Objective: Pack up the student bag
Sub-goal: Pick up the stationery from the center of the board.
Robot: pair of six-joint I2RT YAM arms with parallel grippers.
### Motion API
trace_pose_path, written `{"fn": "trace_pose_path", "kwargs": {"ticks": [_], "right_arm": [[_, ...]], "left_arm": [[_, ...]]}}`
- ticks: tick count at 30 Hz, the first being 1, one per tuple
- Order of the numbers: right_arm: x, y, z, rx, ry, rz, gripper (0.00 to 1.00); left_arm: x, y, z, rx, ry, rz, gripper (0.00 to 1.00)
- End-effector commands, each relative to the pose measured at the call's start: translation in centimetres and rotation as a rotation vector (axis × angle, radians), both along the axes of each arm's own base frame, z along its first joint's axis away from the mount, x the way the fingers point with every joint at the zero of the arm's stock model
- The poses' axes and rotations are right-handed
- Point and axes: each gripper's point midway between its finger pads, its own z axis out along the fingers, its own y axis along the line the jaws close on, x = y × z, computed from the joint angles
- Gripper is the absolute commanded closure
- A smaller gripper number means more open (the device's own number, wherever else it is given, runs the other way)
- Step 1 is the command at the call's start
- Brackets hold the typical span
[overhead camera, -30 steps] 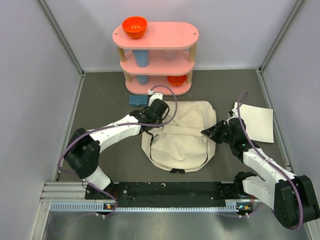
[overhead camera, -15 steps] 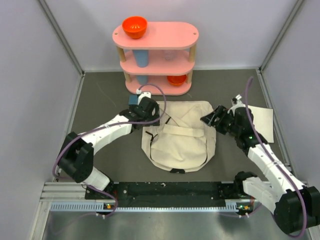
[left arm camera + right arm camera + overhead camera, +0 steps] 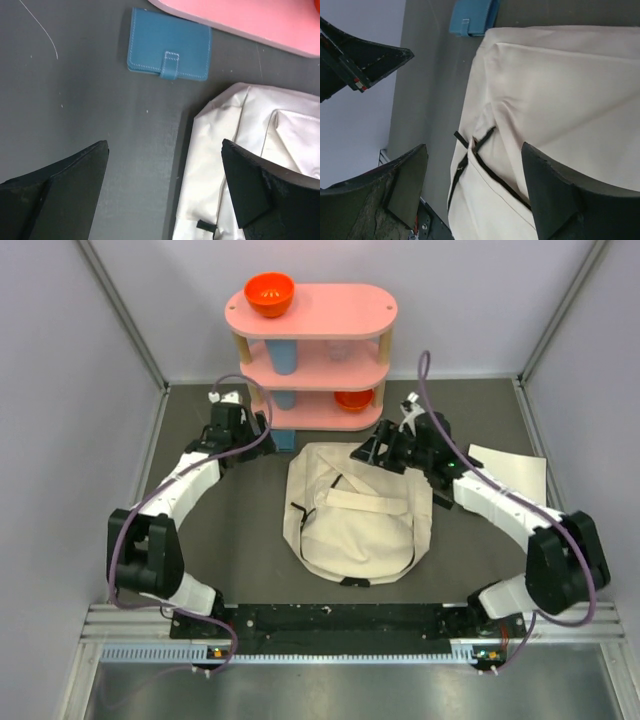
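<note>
The blue wallet lies flat beyond my left gripper's open fingers, so my left gripper will next move outward and down to close on the wallet's end away from the bag.
The student bag [image 3: 358, 512], a cream canvas backpack with black straps, lies flat on the dark mat between the arms. My left gripper [image 3: 264, 430] hovers open off its far left corner, with mat and the bag's edge [image 3: 235, 150] showing under the left gripper [image 3: 165, 147]. My right gripper [image 3: 372, 452] hangs open above the bag's far edge. In the right wrist view the right gripper [image 3: 474, 148] frames the bag's black straps [image 3: 480, 145] without touching them. Neither gripper holds anything.
A blue wallet [image 3: 169, 51] lies on the mat between the bag and the pink three-tier shelf [image 3: 312, 315]. The shelf carries an orange bowl [image 3: 269, 292], a blue cup [image 3: 283, 358] and another orange bowl [image 3: 352, 398]. A flat white sheet [image 3: 515, 480] lies at the right.
Both grippers have opened and let go of the bag. Both arms have swung away from its sides toward the shelf, and the bag has settled flat.
</note>
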Motion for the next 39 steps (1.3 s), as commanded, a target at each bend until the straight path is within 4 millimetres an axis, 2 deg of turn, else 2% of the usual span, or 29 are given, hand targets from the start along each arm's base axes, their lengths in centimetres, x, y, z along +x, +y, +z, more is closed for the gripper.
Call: {"fn": "trace_pose_path", "kwargs": {"ticks": [1, 2, 4, 5, 6, 7, 8, 9, 12, 14, 16, 17, 18, 19, 20, 22, 23, 24, 25, 27, 28, 31, 32, 33, 34, 35, 37, 38, 39], "right_arm": [[3.1, 4.9, 4.6, 0.062, -0.157, 0.034, 0.25], [4.1, 5.7, 3.3, 0.052, -0.14, 0.029, 0.25], [5.3, 7.3, 3.9, 0.061, -0.156, 0.028, 0.25], [6.1, 8.1, 1.9, 0.04, -0.115, 0.032, 0.25], [6.9, 9.0, 3.2, 0.056, -0.136, 0.035, 0.25], [7.4, 9.6, 2.7, 0.05, -0.126, 0.037, 0.25], [8.0, 10.5, 1.2, 0.034, -0.104, 0.041, 0.25], [8.9, 11.1, 1.9, 0.039, -0.122, 0.031, 0.26], [10.3, 13.0, 0.8, 0.03, -0.11, 0.042, 0.26], [11.1, 13.7, 0.3, 0.027, -0.106, 0.05, 0.26], [12.0, 14.6, -0.7, 0.017, -0.094, 0.061, 0.27], [12.4, 15.1, -0.2, 0.024, -0.108, 0.068, 0.28], [12.5, 15.4, -0.5, 0.018, -0.106, 0.077, 0.28], [12.7, 15.9, -1.7, 0.006, -0.093, 0.088, 0.29], [13.0, 16.4, -1.3, 0.011, -0.106, 0.099, 0.29], [12.9, 17.4, -2.9, -0.007, -0.078, 0.118, 0.3], [13.2, 17.9, -2.7, -0.004, -0.085, 0.121, 0.3], [13.3, 18.1, -2.9, -0.005, -0.079, 0.12, 0.3], [13.4, 18.5, -4.9, -0.024, -0.044, 0.124, 0.3], [14.3, 19.2, -4.4, -0.014, -0.054, 0.113, 0.32], [14.2, 19.3, -5.9, -0.036, -0.018, 0.11, 0.32], [14.9, 19.6, -6.6, -0.042, -0.013, 0.078, 0.32], [15.1, 19.5, -8.0, -0.06, 0.001, 0.065, 0.32], [15.2, 19.6, -8.5, -0.067, 0.012, 0.061, 0.33], [15.5, 19.9, -8.2, -0.066, 0.009, 0.054, 0.32], [15.6, 19.6, -9.7, -0.095, 0.038, 0.038, 0.33], [15.8, 19.4, -10.4, -0.112, 0.047, 0.015, 0.33], [15.7, 19.3, -10.3, -0.122, 0.045, 0.012, 0.38], [15.6, 19.2, -9.8, -0.131, 0.022, 0.008, 0.38]], "left_arm": [[3.4, 1.0, 2.6, -0.128, -0.108, -0.038, 0.01], [4.0, 1.0, 2.5, -0.14, -0.138, -0.05, 0.01], [4.8, 1.6, 2.6, -0.144, -0.156, -0.042, 0.01], [5.1, 1.6, 1.8, -0.144, -0.138, -0.051, 0.01], [5.4, 1.5, 1.5, -0.147, -0.133, -0.049, 0.01], [5.8, 1.5, 1.2, -0.152, -0.137, -0.05, 0.01], [6.1, 1.3, 0.5, -0.166, -0.122, -0.056, 0.01], [6.4, 1.5, 0.2, -0.168, -0.122, -0.048, 0.01], [7.7, 2.2, -0.3, -0.196, -0.129, -0.027, 0.01], [8.4, 2.3, -1.1, -0.209, -0.122, -0.022, 0.01], [9.3, 2.6, -1.1, -0.213, -0.127, -0.024, 0.01], [9.6, 2.7, -2.0, -0.206, -0.111, -0.024, 0.01], [9.8, 2.9, -2.3, -0.206, -0.105, -0.018, 0.01], [10.5, 2.9, -2.7, -0.207, -0.114, -0.022, 0.01], [10.9, 2.7, -2.9, -0.213, -0.117, -0.029, 0.01], [11.9, 2.4, -3.6, -0.227, -0.118, -0.05, 0.01], [12.3, 2.2, -3.9, -0.234, -0.119, -0.06, 0.01], [12.5, 2.0, -4.2, -0.242, -0.117, -0.074, 0.01], [13.1, 1.7, -4.8, -0.253, -0.108, -0.085, 0.01], [13.7, 1.5, -5.0, -0.258, -0.11, -0.092, 0.02], [13.7, 1.6, -5.8, -0.261, -0.094, -0.084, 0.02], [14.0, 1.4, -6.1, -0.277, -0.096, -0.097, 0.04], [13.9, 1.4, -6.3, -0.281, -0.091, -0.097, 0.04], [14.0, 1.4, -6.5, -0.283, -0.086, -0.095, 0.05], [14.0, 1.3, -6.6, -0.285, -0.081, -0.095, 0.05], [13.8, 1.3, -7.0, -0.285, -0.06, -0.094, 0.05], [13.7, 1.3, -7.4, -0.291, -0.042, -0.091, 0.06], [13.5, 1.1, -7.5, -0.299, -0.036, -0.095, 0.07], [13.3, 1.0, -7.7, -0.303, -0.035, -0.096, 0.08]]}}
